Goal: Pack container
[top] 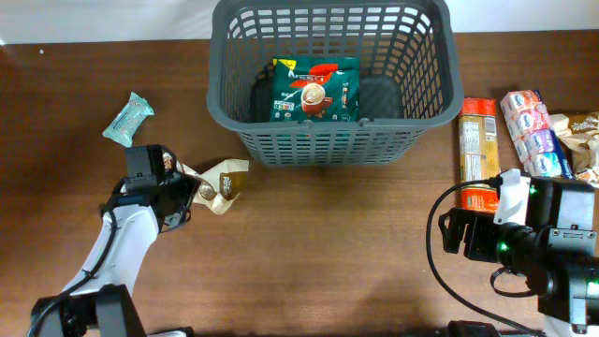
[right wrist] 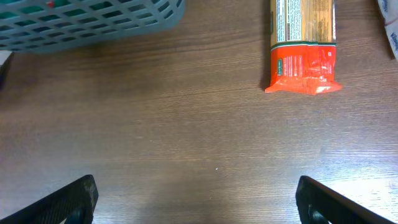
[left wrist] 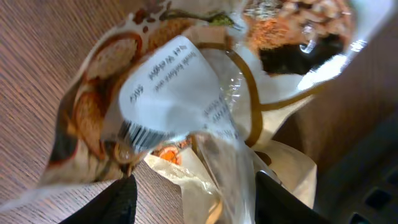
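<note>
My left gripper will move down a little onto the beige and brown dried mushroom pack next and close.
The dark grey lattice container (top: 329, 140) stands at the back centre, with a green snack pack (top: 316, 90) lying on its bottom. My left gripper (top: 184, 194) is low at a beige and brown snack pack (top: 226, 182) on the table left of the container. In the left wrist view the pack (left wrist: 168, 93) fills the frame. Its clear crinkled end lies between my open fingers (left wrist: 191, 200), and wood shows beside the left finger. My right gripper (top: 465, 232) is open and empty over bare table (right wrist: 199, 200). The container's corner shows in the right wrist view (right wrist: 93, 22).
A teal pack (top: 126, 120) lies at the far left. Right of the container lie a long orange and yellow pack (top: 477, 140), also in the right wrist view (right wrist: 303, 43), a pink, blue and white pack (top: 533, 131) and a beige pack (top: 580, 131).
</note>
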{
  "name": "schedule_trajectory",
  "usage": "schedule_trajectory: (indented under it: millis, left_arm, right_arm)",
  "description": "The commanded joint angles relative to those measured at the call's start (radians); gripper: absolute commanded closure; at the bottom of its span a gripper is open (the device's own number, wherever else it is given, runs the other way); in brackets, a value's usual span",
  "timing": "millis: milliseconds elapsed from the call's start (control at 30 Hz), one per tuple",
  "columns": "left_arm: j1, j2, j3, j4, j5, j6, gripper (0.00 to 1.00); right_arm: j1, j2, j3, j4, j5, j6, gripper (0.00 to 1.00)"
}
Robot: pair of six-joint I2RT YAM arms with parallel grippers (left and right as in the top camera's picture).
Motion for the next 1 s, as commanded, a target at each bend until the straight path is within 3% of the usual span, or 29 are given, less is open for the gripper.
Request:
schedule_trajectory:
  millis: [0, 367, 467, 533, 867, 933, 967]
  left_arm:
    - [-0.003, 0.045, 0.0, -0.011, -0.024, -0.02, 0.43]
    - [-0.002, 0.055, 0.0, -0.011, -0.099, -0.019, 0.42]
    - [-0.002, 0.073, 0.0, -0.003, -0.108, -0.02, 0.53]
    - [-0.002, 0.097, 0.0, 0.008, -0.106, -0.021, 0.53]
    - [-0.002, 0.212, 0.0, 0.071, -0.061, -0.02, 0.41]
    - [-0.002, 0.216, 0.0, 0.079, -0.059, -0.02, 0.43]
    - [-0.002, 0.216, 0.0, 0.082, -0.058, -0.02, 0.52]
  right_arm:
    - [0.008, 0.0, 0.012, -0.001, -0.017, 0.0, 0.01]
    - [0.008, 0.0, 0.012, -0.001, -0.017, 0.001, 0.01]
    - [0.008, 0.0, 0.012, -0.001, -0.017, 0.001, 0.01]
    - [0.008, 0.0, 0.012, -0.003, -0.024, 0.0, 0.01]
    - [0.008, 0.0, 0.012, -0.023, -0.035, 0.0, 0.01]
    - [0.008, 0.0, 0.012, -0.023, -0.034, 0.0, 0.01]
    - [0.008, 0.0, 0.012, -0.023, -0.034, 0.0, 0.01]
